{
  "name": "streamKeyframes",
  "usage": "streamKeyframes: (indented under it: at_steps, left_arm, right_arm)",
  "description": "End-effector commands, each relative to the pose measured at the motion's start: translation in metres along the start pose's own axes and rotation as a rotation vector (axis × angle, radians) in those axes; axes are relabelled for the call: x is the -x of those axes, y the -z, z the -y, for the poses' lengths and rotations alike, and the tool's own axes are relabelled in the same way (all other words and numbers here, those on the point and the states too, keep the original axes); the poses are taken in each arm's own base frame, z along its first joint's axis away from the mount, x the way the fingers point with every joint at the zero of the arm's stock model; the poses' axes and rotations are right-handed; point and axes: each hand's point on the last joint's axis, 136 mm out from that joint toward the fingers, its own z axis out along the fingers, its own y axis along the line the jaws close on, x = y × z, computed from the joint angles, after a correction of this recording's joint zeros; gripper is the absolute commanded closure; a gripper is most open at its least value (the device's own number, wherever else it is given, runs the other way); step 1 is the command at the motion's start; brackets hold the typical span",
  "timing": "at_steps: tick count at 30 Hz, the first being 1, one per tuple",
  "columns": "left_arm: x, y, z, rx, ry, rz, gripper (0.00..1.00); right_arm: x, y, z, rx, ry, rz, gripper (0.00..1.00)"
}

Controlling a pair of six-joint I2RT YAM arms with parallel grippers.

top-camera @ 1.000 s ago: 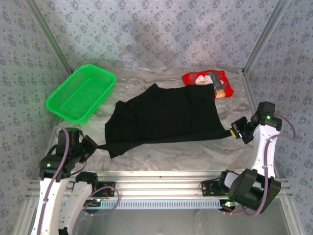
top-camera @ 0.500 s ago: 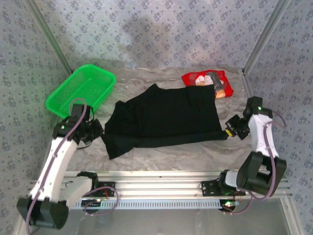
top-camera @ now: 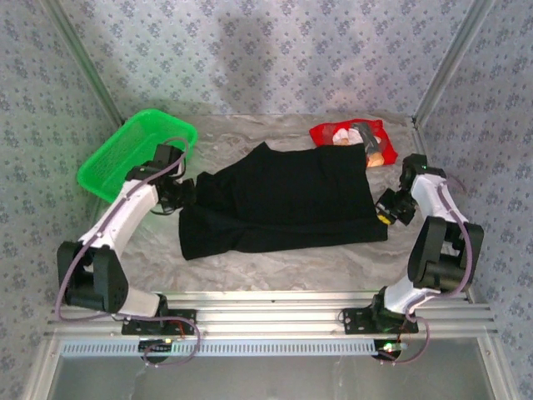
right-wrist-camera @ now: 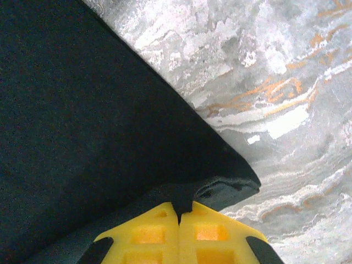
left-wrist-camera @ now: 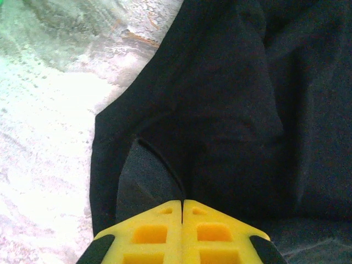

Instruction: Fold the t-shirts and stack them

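Observation:
My left gripper eases slightly toward the black t-shirt's middle next and releases the pinched fold, as the shirt's body lies between it and my right gripper.
The large black t-shirt (top-camera: 283,200) lies spread across the middle of the table, its near edge partly lifted and doubled over. My left gripper (top-camera: 185,193) is shut on a fold of the shirt's left side; in the left wrist view the yellow jaws (left-wrist-camera: 182,202) pinch black cloth (left-wrist-camera: 231,110). My right gripper (top-camera: 385,208) is shut on the shirt's right near corner, where the right wrist view shows the hem (right-wrist-camera: 220,190) caught between the yellow jaws (right-wrist-camera: 179,208). The red t-shirt (top-camera: 354,142) sits folded at the back right, touching the black one's far corner.
A green mesh basket (top-camera: 137,154) stands at the back left, just behind my left arm. Bare marbled table (top-camera: 275,267) runs along the near edge in front of the shirt. Metal frame posts rise at both back corners.
Both grippers have moved away from the near edge, carrying the black shirt's edge with them. The left one swung far toward the back and slightly right, down beside the basket; the shirt's left side has bunched up.

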Motion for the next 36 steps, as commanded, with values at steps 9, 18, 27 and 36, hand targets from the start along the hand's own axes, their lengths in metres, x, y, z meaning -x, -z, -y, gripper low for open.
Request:
streamKeyframes:
  at_steps: [9,18,27,36]
  left_arm:
    - [0.018,-0.021,0.012,-0.006,-0.057,-0.005,1.00]
    - [0.022,-0.038,0.013,0.008,-0.052,-0.029,1.00]
    - [0.034,-0.050,0.043,-0.118,-0.028,-0.026,0.69]
    - [0.041,0.043,0.048,-0.368,0.262,0.087,0.15]
  right_arm:
    - [0.020,-0.016,-0.004,-0.034,0.049,-0.006,1.00]
    - [0.041,-0.026,-0.016,-0.021,0.054,-0.011,1.00]
    - [0.056,-0.045,-0.033,0.054,0.019,-0.056,0.82]
    - [0.079,0.025,-0.079,0.411,0.047,0.025,0.35]
